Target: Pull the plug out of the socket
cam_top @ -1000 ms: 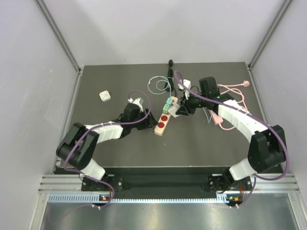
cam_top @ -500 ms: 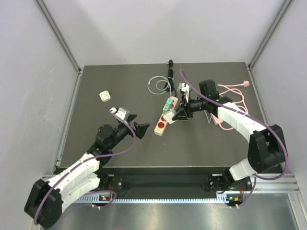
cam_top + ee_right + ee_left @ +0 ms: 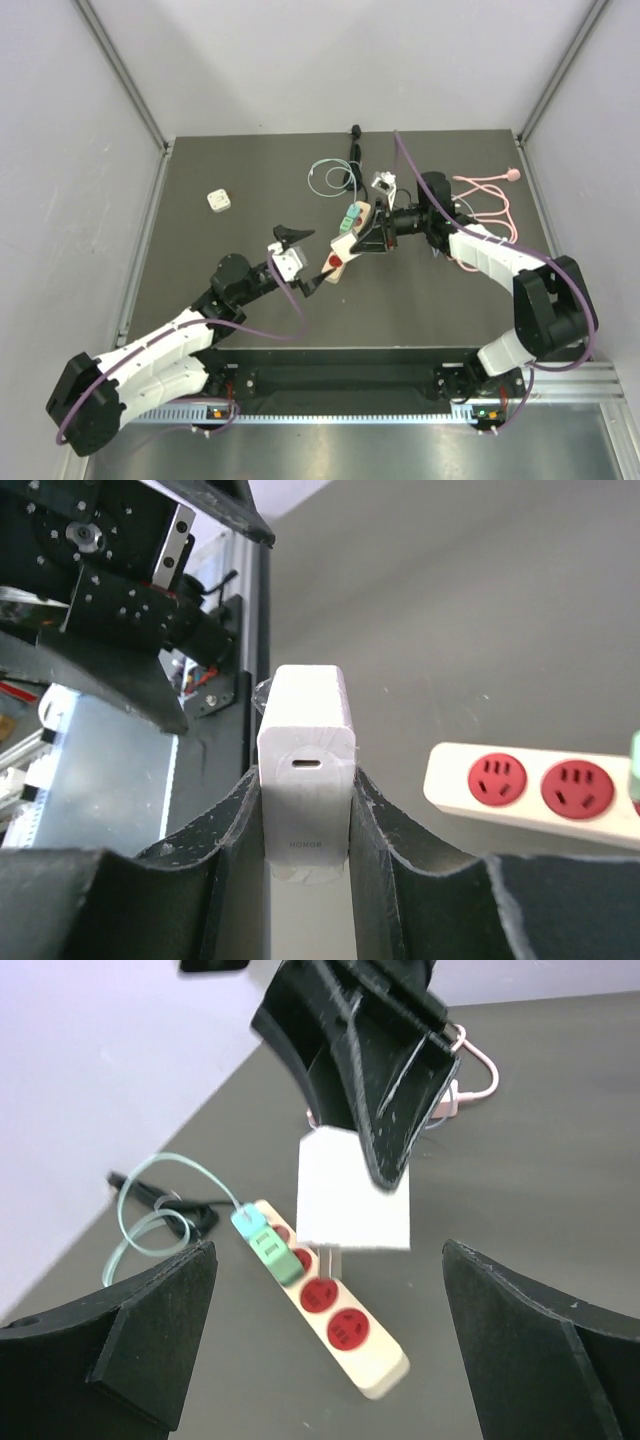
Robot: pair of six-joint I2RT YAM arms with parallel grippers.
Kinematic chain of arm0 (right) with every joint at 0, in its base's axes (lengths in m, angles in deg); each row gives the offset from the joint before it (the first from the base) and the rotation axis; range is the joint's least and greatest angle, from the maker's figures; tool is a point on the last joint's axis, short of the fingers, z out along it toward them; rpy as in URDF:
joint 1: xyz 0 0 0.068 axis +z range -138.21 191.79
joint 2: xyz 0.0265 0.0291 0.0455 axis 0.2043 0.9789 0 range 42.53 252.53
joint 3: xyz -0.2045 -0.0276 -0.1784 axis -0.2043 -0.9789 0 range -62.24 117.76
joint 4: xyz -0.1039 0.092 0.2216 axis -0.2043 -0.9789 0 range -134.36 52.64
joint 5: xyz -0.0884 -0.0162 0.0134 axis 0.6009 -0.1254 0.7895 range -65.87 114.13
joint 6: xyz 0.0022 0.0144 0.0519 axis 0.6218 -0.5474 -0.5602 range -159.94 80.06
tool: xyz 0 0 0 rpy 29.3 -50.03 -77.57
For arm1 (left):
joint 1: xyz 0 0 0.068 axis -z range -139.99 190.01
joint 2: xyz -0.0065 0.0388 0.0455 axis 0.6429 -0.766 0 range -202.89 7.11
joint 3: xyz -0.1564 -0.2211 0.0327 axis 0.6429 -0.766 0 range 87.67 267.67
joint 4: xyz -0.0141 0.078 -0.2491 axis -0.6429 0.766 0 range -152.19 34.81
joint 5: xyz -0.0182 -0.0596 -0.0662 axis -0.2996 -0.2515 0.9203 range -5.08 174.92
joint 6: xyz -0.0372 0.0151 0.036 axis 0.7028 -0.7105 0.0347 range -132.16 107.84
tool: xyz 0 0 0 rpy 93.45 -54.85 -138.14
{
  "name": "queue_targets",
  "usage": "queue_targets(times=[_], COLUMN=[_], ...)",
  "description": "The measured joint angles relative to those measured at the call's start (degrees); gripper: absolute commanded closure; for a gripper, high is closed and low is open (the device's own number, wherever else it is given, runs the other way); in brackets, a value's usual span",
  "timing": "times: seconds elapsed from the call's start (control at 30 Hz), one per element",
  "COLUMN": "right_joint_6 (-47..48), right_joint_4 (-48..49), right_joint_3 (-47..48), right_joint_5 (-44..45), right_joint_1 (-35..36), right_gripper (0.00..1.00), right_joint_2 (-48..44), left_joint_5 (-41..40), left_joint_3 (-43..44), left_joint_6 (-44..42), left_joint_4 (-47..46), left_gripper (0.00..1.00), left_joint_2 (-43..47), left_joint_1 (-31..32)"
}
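The white square plug [image 3: 345, 246] [image 3: 352, 1196] hangs to the right in the top view with its sides uncovered, so my left gripper will next move toward the plug and close around its sides.
A beige power strip [image 3: 333, 270] with red sockets lies mid-table; it also shows in the left wrist view [image 3: 345, 1335] and the right wrist view [image 3: 530, 785]. A green plug [image 3: 350, 215] sits in its far end [image 3: 268, 1245]. My right gripper [image 3: 362, 240] is shut on a white plug [image 3: 305, 750], held just above the strip with its prongs free of the sockets [image 3: 355, 1190]. My left gripper [image 3: 303, 258] is open and empty, just left of the strip's near end, facing it [image 3: 328, 1260].
A white adapter [image 3: 218, 200] lies far left. A teal cable coil [image 3: 330, 178] and a black cord [image 3: 354, 135] lie behind the strip. A pink cable [image 3: 485, 195] lies at the right. Walls enclose the table.
My left gripper rose from beside the strip and opened wider. My right gripper lifted the white plug a little higher and carried it toward the strip's near end.
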Motion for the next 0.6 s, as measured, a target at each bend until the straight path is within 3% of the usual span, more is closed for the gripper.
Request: queue_targets(times=[0.33,0.6], right_joint_6=[-9.2,-15.6], right_joint_4=[9.2,15.1], right_joint_3=[-1.1,-2.5], right_joint_5=[-2.0,-2.6], right_joint_1=[1.8,1.8], right_gripper=[1.00,1.00], right_joint_2=[1.2,1.9], left_joint_5=[-1.5,-11.9], left_joint_3=[4.2,5.4], left_joint_6=[-10.1,-16.0], left_joint_4=[5.0,5.4], left_gripper=[0.02,0.03], left_joint_2=[-5.8,-9.2], left_joint_1=[6.7,11.4])
